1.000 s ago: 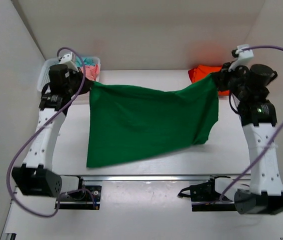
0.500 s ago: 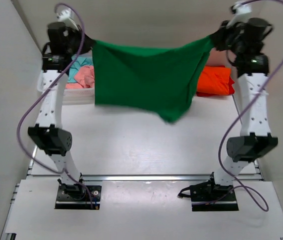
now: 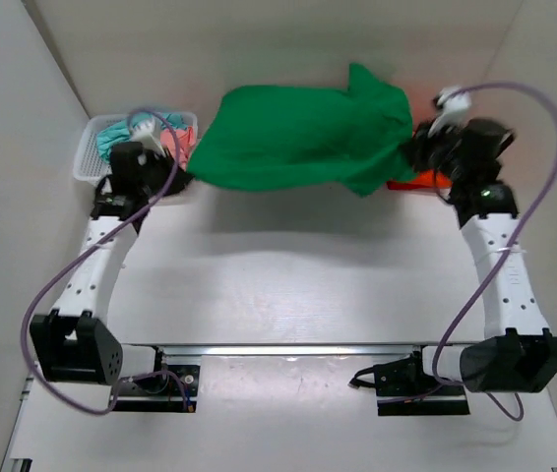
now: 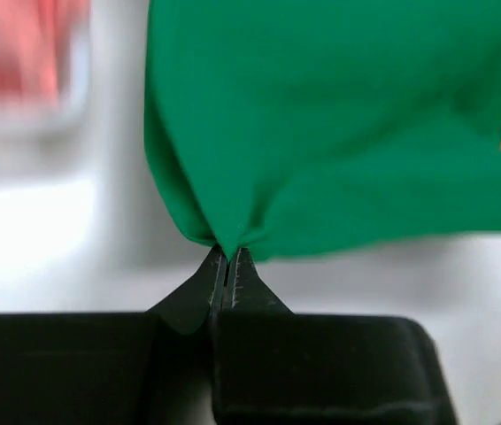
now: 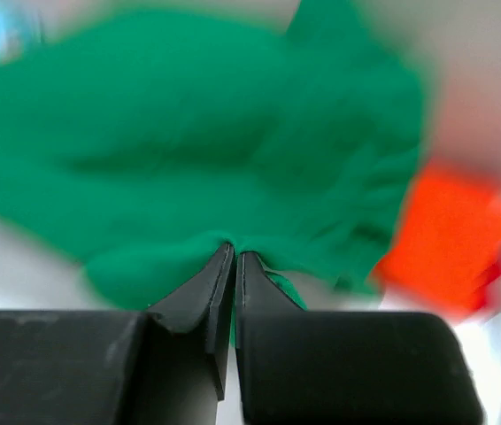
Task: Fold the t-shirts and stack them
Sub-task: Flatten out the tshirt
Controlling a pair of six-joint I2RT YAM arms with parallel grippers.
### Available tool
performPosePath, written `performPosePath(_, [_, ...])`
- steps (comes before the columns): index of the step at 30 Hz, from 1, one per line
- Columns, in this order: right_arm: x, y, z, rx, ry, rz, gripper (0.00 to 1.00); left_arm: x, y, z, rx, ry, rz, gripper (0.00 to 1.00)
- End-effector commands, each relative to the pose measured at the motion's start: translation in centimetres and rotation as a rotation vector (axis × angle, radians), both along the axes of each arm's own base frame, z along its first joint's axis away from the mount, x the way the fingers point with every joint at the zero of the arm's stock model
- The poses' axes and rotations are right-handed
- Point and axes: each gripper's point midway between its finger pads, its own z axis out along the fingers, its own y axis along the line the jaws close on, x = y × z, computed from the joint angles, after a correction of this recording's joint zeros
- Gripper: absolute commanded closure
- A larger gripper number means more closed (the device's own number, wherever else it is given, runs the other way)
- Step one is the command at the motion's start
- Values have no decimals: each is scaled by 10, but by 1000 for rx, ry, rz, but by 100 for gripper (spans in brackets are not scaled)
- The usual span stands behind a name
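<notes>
The robot's left gripper will next go down and pull back, then let go of its corner folded over onto the shirt itself, short of the basket, because the green t-shirt [image 3: 298, 138] still billows in the air.
The green t-shirt [image 3: 298, 138] is stretched in the air between my two grippers over the far part of the table, billowing toward the back wall. My left gripper [image 3: 182, 175] is shut on its left corner; the wrist view shows the cloth [image 4: 321, 133] pinched at the fingertips [image 4: 228, 252]. My right gripper [image 3: 411, 155] is shut on its right corner, the cloth [image 5: 188, 133] bunched at the fingertips [image 5: 235, 255]. An orange t-shirt [image 3: 426, 179] lies folded at the far right, mostly hidden behind the right gripper; it also shows in the right wrist view [image 5: 450, 239].
A white mesh basket [image 3: 92, 157] stands at the far left with teal [image 3: 121, 133] and pink [image 3: 175, 143] shirts in it. Side walls close in on left and right. A metal rail [image 3: 308, 349] runs along the near edge by the arm bases.
Both arms raised the green shirt high, then came down and forward; the hanging cloth has swung up and away toward the back wall.
</notes>
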Motion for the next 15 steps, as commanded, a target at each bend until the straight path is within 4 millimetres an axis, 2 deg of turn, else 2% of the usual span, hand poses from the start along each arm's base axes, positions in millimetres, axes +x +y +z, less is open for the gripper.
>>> performPosePath(1, [-39, 12, -108, 26, 224, -27, 100, -36, -8, -101, 26, 236, -42, 100])
performPosePath(2, [-50, 17, -125, 30, 259, -23, 100, -44, -9, -116, 27, 275, -44, 100])
performPosePath(3, [-69, 23, -146, 99, 310, -40, 100, -59, -11, -141, 36, 338, -51, 100])
performPosePath(4, [-78, 26, -157, 111, 330, -38, 100, -65, -11, -147, 36, 354, -57, 100])
performPosePath(6, [-111, 31, -190, 166, 427, -81, 100, -88, -6, -185, 51, 461, -41, 100])
performPosePath(7, [-122, 30, -196, 173, 432, -91, 100, -99, -4, -199, 61, 506, -39, 100])
performPosePath(9, [-142, 35, -213, 176, 498, -105, 100, -107, 0, -213, 75, 546, -32, 100])
performPosePath(12, [-158, 28, -227, 177, 549, -136, 100, -120, 4, -228, 98, 593, -30, 100])
performPosePath(15, [-181, 26, -248, 186, 673, -134, 100, -126, 9, -231, 118, 597, -17, 100])
